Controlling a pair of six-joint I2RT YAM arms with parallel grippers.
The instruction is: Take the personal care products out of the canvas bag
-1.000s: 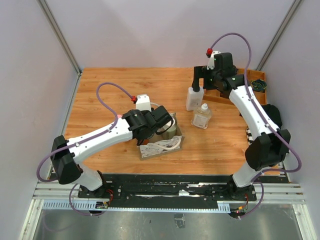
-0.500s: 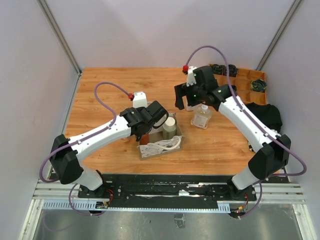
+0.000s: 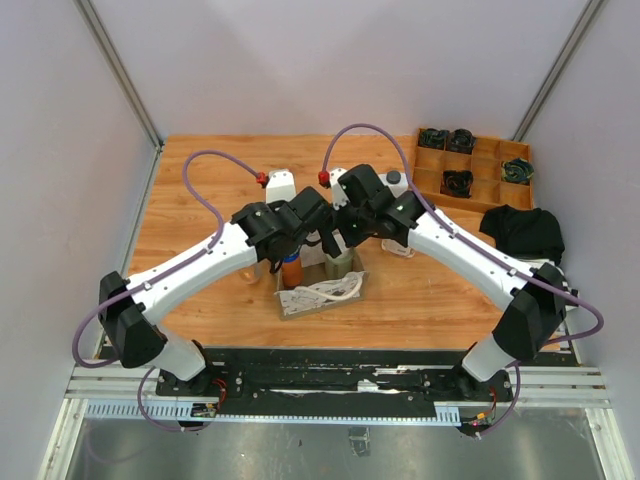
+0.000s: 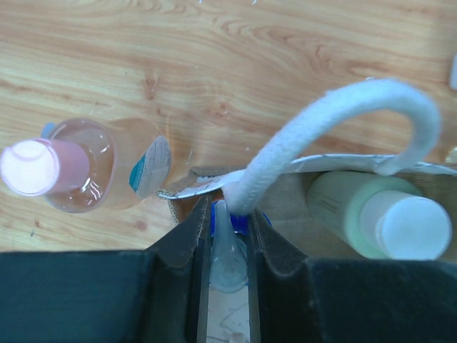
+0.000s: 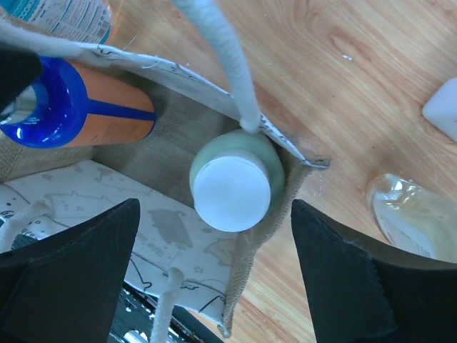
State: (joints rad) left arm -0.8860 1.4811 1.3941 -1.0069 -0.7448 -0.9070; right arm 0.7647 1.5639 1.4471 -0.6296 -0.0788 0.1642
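Note:
The bare tabletop past the pink-capped bottle is to the left in the top view. My left gripper should next lift, cross to there and lower to release.
The canvas bag point(image 3: 325, 293) stands at the table's near middle, with its rope handle point(image 4: 321, 136) arching over the opening. My left gripper point(image 4: 229, 229) is shut on the clear nozzle tip of the orange bottle with a blue top point(image 5: 78, 111), which is at the bag's left end point(image 3: 291, 270). My right gripper point(image 5: 214, 207) is open and hangs over the pale green white-capped bottle point(image 5: 230, 187), which stands in the bag's right corner point(image 3: 338, 265). A pink-capped clear bottle point(image 4: 43, 168) stands on the table left of the bag.
A clear bottle point(image 5: 418, 214) stands on the table right of the bag, partly under my right arm point(image 3: 405, 247). A wooden compartment tray point(image 3: 480, 160) with black bundles sits at the back right. A black cloth point(image 3: 525, 232) lies at the right edge.
My right arm has swung from the back right, near the tray, to above the bag. My left gripper has shifted slightly left and back, and the orange bottle now shows beneath it.

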